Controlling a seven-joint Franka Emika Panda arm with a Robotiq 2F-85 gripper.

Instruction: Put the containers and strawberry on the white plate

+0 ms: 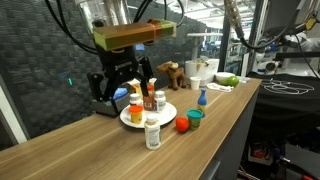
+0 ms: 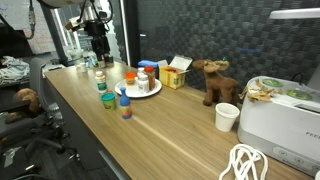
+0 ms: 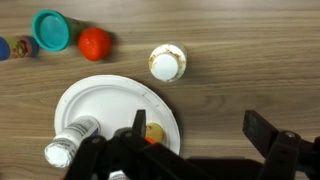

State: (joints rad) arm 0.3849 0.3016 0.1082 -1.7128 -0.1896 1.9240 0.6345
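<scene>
The white pill bottle (image 1: 152, 132) is still off the plate, so my gripper will next move from the plate's edge down to the bottle's cap.
The white plate (image 3: 100, 105) (image 1: 135, 121) (image 2: 152, 91) holds an orange cup (image 1: 135, 104), a red-capped brown bottle (image 1: 149, 98) and a white-lidded jar (image 1: 159, 101). A white pill bottle (image 3: 167, 63) (image 1: 152, 132) stands on the wood just off the plate. Further along are the red strawberry (image 3: 94, 43) (image 1: 182, 124), a teal tub (image 3: 52, 30) (image 1: 194, 117) and a small blue bottle (image 1: 201, 97) (image 2: 125, 106). My gripper (image 3: 200, 130) (image 1: 120, 85) hovers open over the plate's edge, with nothing between its fingers.
A brown stuffed moose (image 1: 172, 72) (image 2: 213, 80) and a tan cardboard box (image 2: 175, 75) stand behind the plate. A white cup (image 2: 227, 116) and a white appliance (image 2: 280, 115) sit further down the table. A dark panel wall backs the table.
</scene>
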